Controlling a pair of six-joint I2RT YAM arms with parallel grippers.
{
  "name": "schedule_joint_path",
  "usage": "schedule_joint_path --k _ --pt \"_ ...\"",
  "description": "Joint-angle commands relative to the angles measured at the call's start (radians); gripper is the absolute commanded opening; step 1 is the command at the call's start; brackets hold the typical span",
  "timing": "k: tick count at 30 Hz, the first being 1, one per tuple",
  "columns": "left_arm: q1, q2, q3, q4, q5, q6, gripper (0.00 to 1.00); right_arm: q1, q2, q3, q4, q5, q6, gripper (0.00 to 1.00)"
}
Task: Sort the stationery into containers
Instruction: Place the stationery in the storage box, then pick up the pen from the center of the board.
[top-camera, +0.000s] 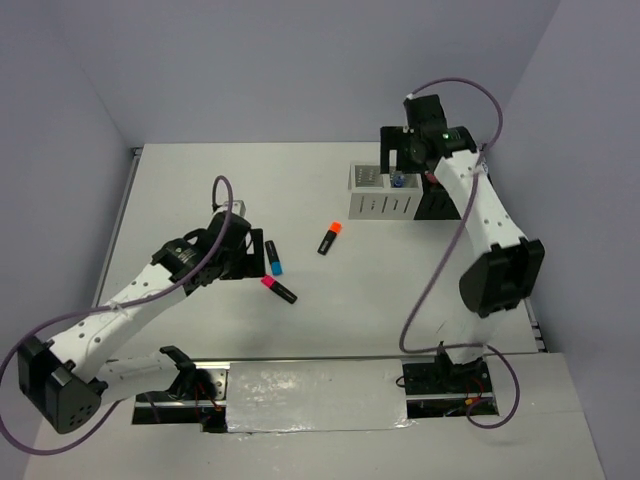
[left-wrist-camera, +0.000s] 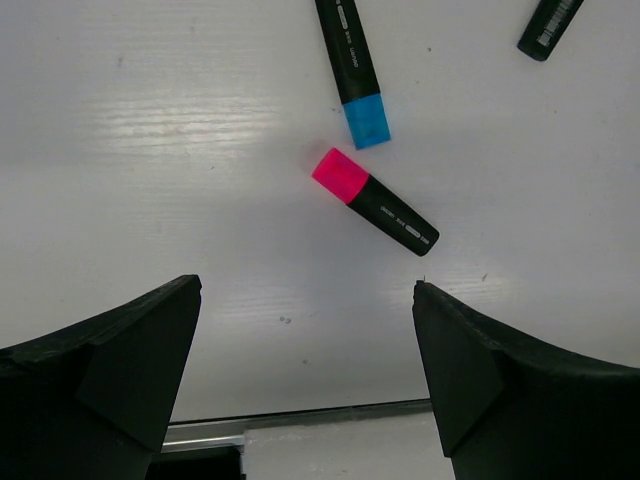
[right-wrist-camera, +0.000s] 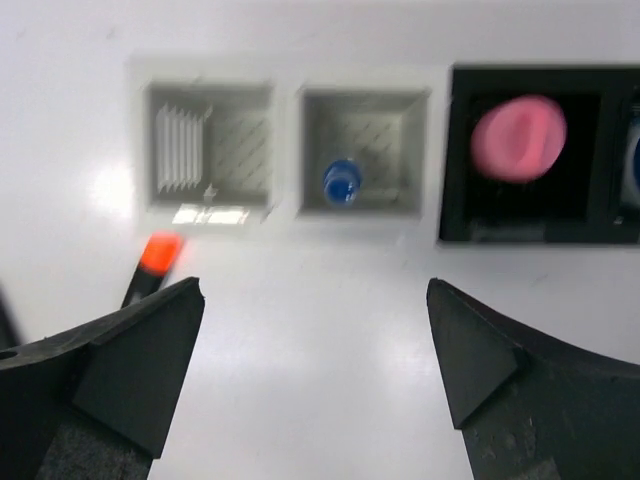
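My left gripper turns to line up and lowers onto the pink-capped highlighter's black body near its capless end (top-camera: 286, 294) (left-wrist-camera: 404, 225) next, since the highlighter lies slanted to my open fingers.
Three short black highlighters lie on the table: blue-capped (top-camera: 273, 258) (left-wrist-camera: 355, 70), pink-capped (top-camera: 278, 289) (left-wrist-camera: 372, 200) and orange-capped (top-camera: 330, 238) (right-wrist-camera: 155, 260). My left gripper (top-camera: 248, 255) (left-wrist-camera: 307, 290) is open and empty, just short of the pink one. The four boxes stand in a row at the back right. The first white box (top-camera: 367, 205) (right-wrist-camera: 180, 140) is empty. The second white box (right-wrist-camera: 365, 97) holds a blue-tipped pen (right-wrist-camera: 340, 183). A black box (right-wrist-camera: 458, 150) holds the pink-capped bottle (right-wrist-camera: 518, 137). My right gripper (top-camera: 402, 160) (right-wrist-camera: 315, 290) is open and empty above the boxes.
The last black box (right-wrist-camera: 625, 90) is cut off at the right edge of the right wrist view, with something blue inside. In the top view my right arm hides most of the black boxes (top-camera: 435, 205). Grey walls stand close on the left, back and right.
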Motion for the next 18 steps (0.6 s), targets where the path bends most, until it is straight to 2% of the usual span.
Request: schedule_joint_path --k 1,4,7,10,14,16,18 --pt "0.003 0.061 -0.011 0.110 0.046 -0.064 0.99 0.133 -0.241 -0.149 0.110 0.004 0.010 1.00" --pt "-0.012 0.168 -0.018 0.161 0.074 -0.052 0.99 0.184 -0.383 -0.396 0.238 -0.073 0.027 1.00" --pt "-0.021 0.240 -0.006 0.131 0.047 -0.136 0.99 0.211 -0.475 -0.509 0.291 -0.116 0.042 1.00" --pt "-0.072 0.280 -0.004 0.076 -0.041 -0.477 0.99 0.231 -0.532 -0.613 0.345 -0.139 0.064 1.00" --pt "-0.224 0.311 -0.006 0.014 -0.183 -0.839 0.99 0.234 -0.569 -0.685 0.380 -0.144 0.087 1.00" --pt "-0.238 0.369 0.011 -0.012 -0.191 -0.932 0.98 0.239 -0.583 -0.701 0.382 -0.169 0.090 1.00" --pt "-0.239 0.415 0.061 -0.038 -0.196 -0.957 0.97 0.247 -0.603 -0.714 0.388 -0.177 0.090 1.00"
